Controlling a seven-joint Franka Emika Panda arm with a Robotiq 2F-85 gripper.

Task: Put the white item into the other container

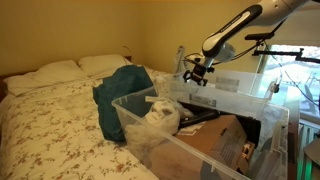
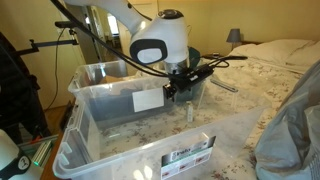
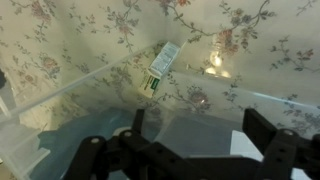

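Note:
My gripper is open above the white printed tube (image 3: 162,62), which is on the pillows' side, so it should next go down and move toward the pillows to close on the tube.
The white item (image 1: 160,118) is a small white box in the clear bin (image 1: 128,108) below my gripper. I cannot make it out in exterior view 1. My gripper (image 1: 196,73) hangs over the second clear bin (image 1: 232,92), apart from the white item. It also shows above the far bin's (image 2: 95,82) right side (image 2: 183,90). In the wrist view the gripper (image 3: 200,128) is open and empty, with the labelled clear bin wall (image 3: 164,62) and floral sheet below.
The bins stand on a bed with a floral sheet (image 1: 60,130) and pillows (image 1: 60,72). A teal cloth (image 1: 122,92) lies beside the near bin. A camera stand (image 1: 290,50) and a lamp (image 2: 233,36) stand by the bed.

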